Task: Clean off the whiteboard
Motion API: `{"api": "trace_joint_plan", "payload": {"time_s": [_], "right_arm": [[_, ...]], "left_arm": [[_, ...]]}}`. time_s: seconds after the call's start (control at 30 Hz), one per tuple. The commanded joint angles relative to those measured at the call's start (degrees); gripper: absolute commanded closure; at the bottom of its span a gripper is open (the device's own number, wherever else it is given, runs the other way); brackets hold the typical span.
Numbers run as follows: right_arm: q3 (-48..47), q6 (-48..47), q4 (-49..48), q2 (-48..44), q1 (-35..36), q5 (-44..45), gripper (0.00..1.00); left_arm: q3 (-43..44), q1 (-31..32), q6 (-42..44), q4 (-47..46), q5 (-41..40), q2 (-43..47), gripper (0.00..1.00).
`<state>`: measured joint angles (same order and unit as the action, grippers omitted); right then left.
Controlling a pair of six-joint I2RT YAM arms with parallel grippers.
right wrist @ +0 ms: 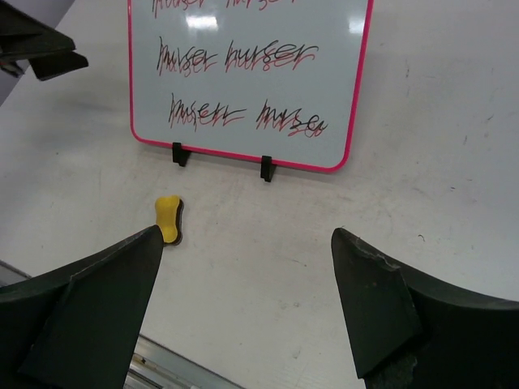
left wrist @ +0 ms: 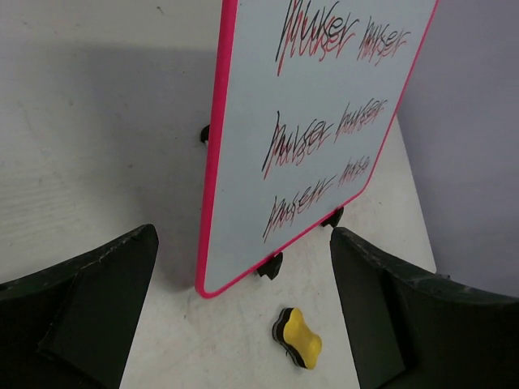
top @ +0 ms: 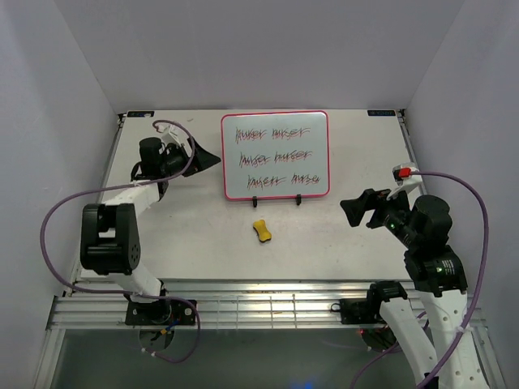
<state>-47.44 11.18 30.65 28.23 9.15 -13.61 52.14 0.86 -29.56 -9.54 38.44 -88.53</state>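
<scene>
The left gripper should first go down toward the whiteboard (top: 276,156) and turn so that it can straddle the lower part of the whiteboard's side edge, as its open fingers stop short of the pink-red frame.
The whiteboard (top: 276,156) has a pink-red frame and stands on two black clip feet at the table's back middle, covered with three rows of dark and red scribbles. It also shows in the left wrist view (left wrist: 308,121) and the right wrist view (right wrist: 243,73). The small yellow eraser (top: 261,231) lies on the table in front of the board, also seen in the left wrist view (left wrist: 299,338) and the right wrist view (right wrist: 169,217). My left gripper (top: 212,159) is open and empty just left of the board's left edge. My right gripper (top: 357,209) is open and empty, right of the board and the eraser.
The grey table (top: 195,243) is boxed in by white walls at the left, back and right. An aluminium rail (top: 259,312) runs along the near edge. Purple cables (top: 73,203) loop beside both arms.
</scene>
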Motion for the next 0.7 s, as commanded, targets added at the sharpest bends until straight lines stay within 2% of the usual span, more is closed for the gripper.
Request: {"api": "trace_joint_plan", "payload": {"time_s": [0.0,0.27,0.67], "right_arm": [[1.1,-0.6,-4.4,1.2,0.3,-3.9,0.10],[-1.3,-2.8,-3.1,2.8,0.3,-8.1,0.10],[-2.4,-3.6,-2.2,4.6,0.3,-9.7,0.10]], "left_arm": [[3.9,0.4,-5.9,-22.4,12.3,-6.9,0.02],[13.9,0.5,-6.0,-28.2,25.4,-24.0,0.02],[14.7,2.7,-5.7,-32.2,31.9,-32.6,0.05]]}}
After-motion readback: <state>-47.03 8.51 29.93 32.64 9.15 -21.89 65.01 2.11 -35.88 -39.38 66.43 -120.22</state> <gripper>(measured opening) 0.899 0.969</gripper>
